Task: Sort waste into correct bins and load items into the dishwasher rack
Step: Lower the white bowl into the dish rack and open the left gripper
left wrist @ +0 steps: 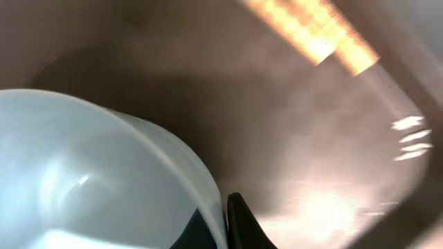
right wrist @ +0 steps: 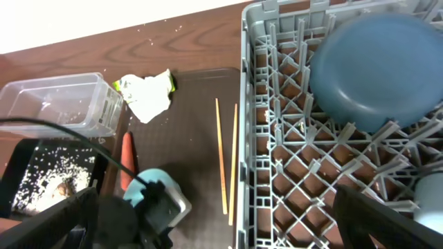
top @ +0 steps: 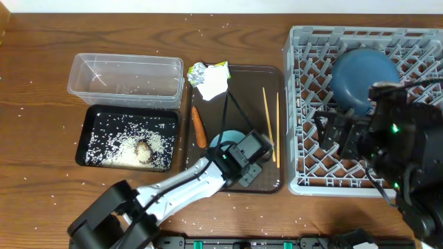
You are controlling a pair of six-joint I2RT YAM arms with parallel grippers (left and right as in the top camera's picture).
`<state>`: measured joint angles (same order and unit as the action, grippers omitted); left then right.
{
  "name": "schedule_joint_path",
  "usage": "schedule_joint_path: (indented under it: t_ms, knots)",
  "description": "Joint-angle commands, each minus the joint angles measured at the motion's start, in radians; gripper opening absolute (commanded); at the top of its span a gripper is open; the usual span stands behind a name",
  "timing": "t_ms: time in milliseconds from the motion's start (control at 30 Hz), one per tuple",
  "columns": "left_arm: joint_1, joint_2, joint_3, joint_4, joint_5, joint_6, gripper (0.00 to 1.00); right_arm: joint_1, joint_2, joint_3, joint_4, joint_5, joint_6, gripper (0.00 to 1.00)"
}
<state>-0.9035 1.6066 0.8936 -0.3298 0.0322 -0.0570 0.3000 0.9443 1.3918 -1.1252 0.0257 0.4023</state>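
My left gripper lifts outward next, turns the cup sideways and lowers it into the empty wires of the dishwasher rack beside the dark blue bowl.
My left gripper [top: 239, 151] is over the brown serving tray, shut on the rim of the small light-blue cup [top: 223, 140]. In the left wrist view the cup wall [left wrist: 104, 180] sits pinched between my fingers [left wrist: 225, 225]. The cup also shows in the right wrist view [right wrist: 142, 192]. My right gripper [right wrist: 228, 228] hangs wide open and empty above the grey dishwasher rack [top: 308, 181], where the dark blue bowl [top: 363, 79] rests. An orange carrot [top: 199, 127], chopsticks [top: 270, 124] and a crumpled white and silver wrapper with green-yellow edges [top: 197, 70] lie on the serving tray.
The clear tub [top: 124, 75] stands at the back left. The black tray [top: 93, 135] in front of it holds rice and a brown scrap [top: 143, 149]. A pale rounded thing [right wrist: 430, 200] sits in the rack's near right part. Rice grains are scattered over the table.
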Motion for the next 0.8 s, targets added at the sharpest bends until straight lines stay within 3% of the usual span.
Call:
schedule_joint_path:
  t_ms: [0,167,333,500,767]
  knots:
    - [0.006,-0.090,0.146,-0.014,0.062,-0.039,0.06,-0.007,-0.028,0.002,-0.012,0.020,0.008,0.99]
    - [0.061,-0.131,0.280,0.037,0.212,-0.143,0.06,-0.007,-0.060,0.002,-0.043,0.020,0.008,0.99]
    - [0.197,-0.103,0.289,0.240,0.443,-0.434,0.06,-0.007,-0.084,0.002,-0.083,0.064,0.013,0.99]
    - [0.303,0.008,0.289,0.646,0.758,-0.669,0.06,-0.007,-0.107,0.002,-0.094,0.083,0.012,0.99]
    - [0.305,0.263,0.289,1.268,0.822,-1.112,0.06,-0.007,-0.111,0.002,-0.098,0.082,0.012,0.99]
